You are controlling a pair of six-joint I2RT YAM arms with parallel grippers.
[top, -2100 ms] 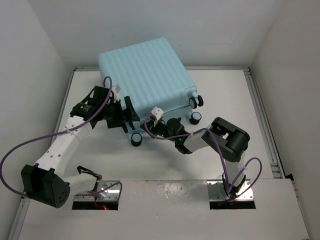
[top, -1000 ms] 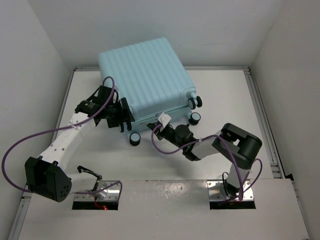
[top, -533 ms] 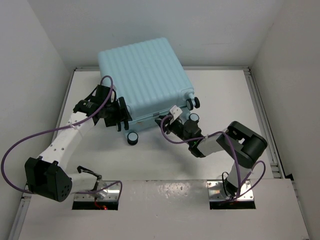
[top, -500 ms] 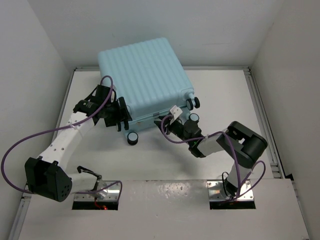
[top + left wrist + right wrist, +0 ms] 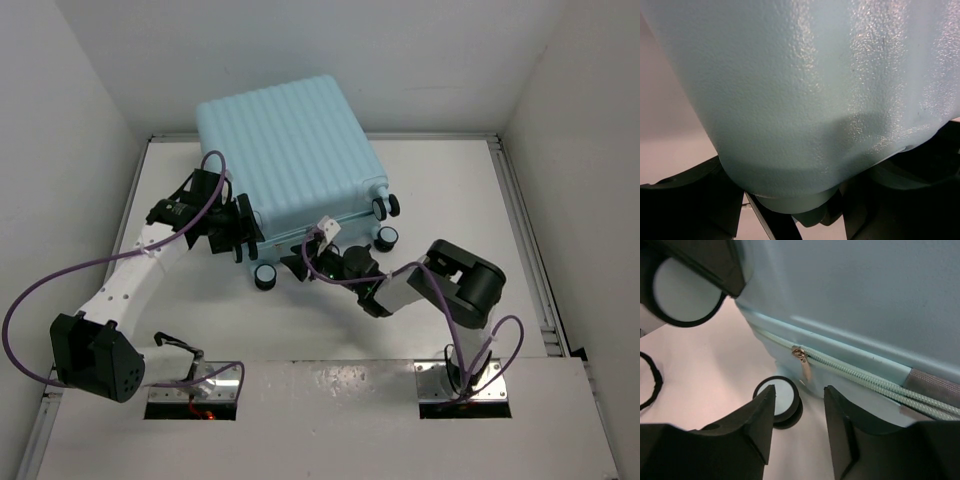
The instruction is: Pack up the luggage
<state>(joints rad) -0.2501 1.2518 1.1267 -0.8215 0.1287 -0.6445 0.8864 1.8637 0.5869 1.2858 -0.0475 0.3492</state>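
Note:
I need to turn my right gripper next and shift it toward my left gripper, to the metal zipper pull [image 5: 805, 367] beyond the right gripper's open fingers.
The luggage [image 5: 285, 150] is a pale aqua ribbed suitcase lying closed and flat at the back of the table. My left gripper [image 5: 243, 232] clasps its near-left corner; in the left wrist view the shell [image 5: 805, 90] fills the frame and the corner sits between the jaws of the left gripper [image 5: 792, 202]. My right gripper [image 5: 298, 265] is open at the front edge. In the right wrist view the right gripper [image 5: 800, 395] is just below the zipper pull [image 5: 801, 359] on the closed zip, touching nothing.
Black wheels stick out from the front side: one near left [image 5: 264, 277], two at the right [image 5: 385, 222]. One wheel [image 5: 776, 399] lies behind my right fingers. White walls enclose the white table [image 5: 440, 180] on three sides.
My right gripper has slid right along the suitcase's front edge, then back toward the left wheel. The suitcase shifted slightly back and left. My left gripper has stayed at the corner.

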